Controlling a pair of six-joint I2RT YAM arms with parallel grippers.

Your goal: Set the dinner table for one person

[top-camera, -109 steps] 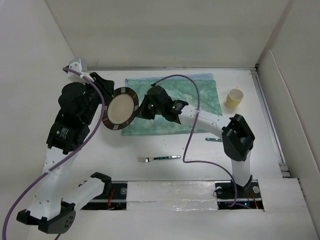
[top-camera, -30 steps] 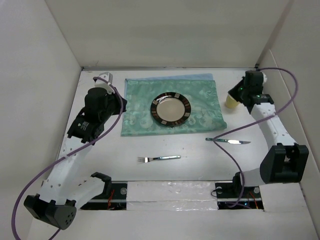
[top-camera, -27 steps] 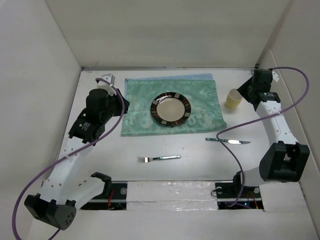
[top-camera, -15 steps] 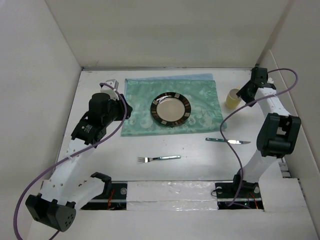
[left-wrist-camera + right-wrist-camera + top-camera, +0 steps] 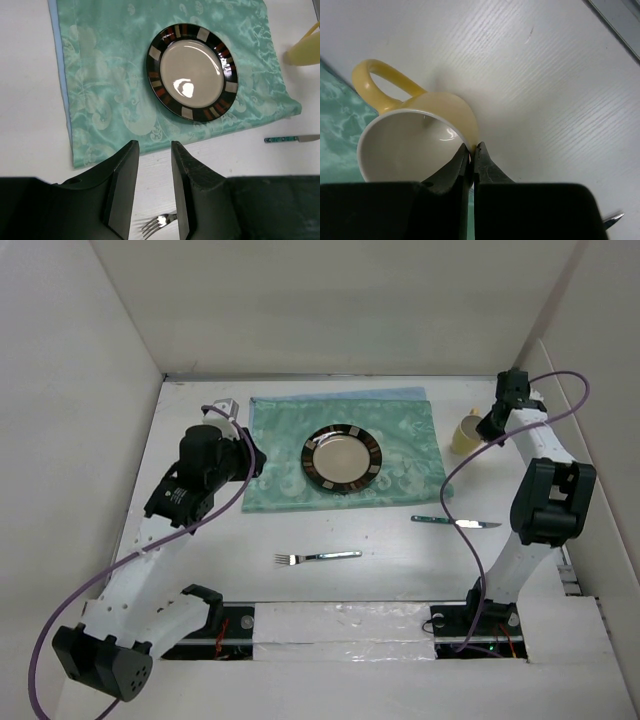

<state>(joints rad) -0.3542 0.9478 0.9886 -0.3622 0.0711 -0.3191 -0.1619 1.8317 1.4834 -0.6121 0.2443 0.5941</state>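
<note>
The right gripper lifts the cup (image 5: 466, 435) next, shifts left in the top view and lowers it for release onto the mat's bare nearest far corner.
A dark-rimmed plate (image 5: 343, 459) lies on the pale green mat (image 5: 345, 445) on the white dinner table (image 5: 400, 560); both show in the left wrist view, plate (image 5: 191, 72), mat (image 5: 100, 100). A yellow cup (image 5: 466, 435) stands right of the mat. My right gripper (image 5: 489, 430) is shut on the cup's rim (image 5: 470, 145), one finger inside, one outside. A fork (image 5: 317, 557) and a knife (image 5: 455, 522) lie on the table in front of the mat. My left gripper (image 5: 250, 455) is open and empty above the mat's left edge, fork tines (image 5: 159, 223) showing between its fingers only in the left wrist view.
White walls enclose the table on the left, back and right. The knife (image 5: 292, 138) lies past the mat's front right corner. A metal rail (image 5: 545, 500) runs along the table's right edge.
The plate went from held between both grippers to lying on the mat. My right arm swung to the cup and closed on its rim. My left arm moved down.
</note>
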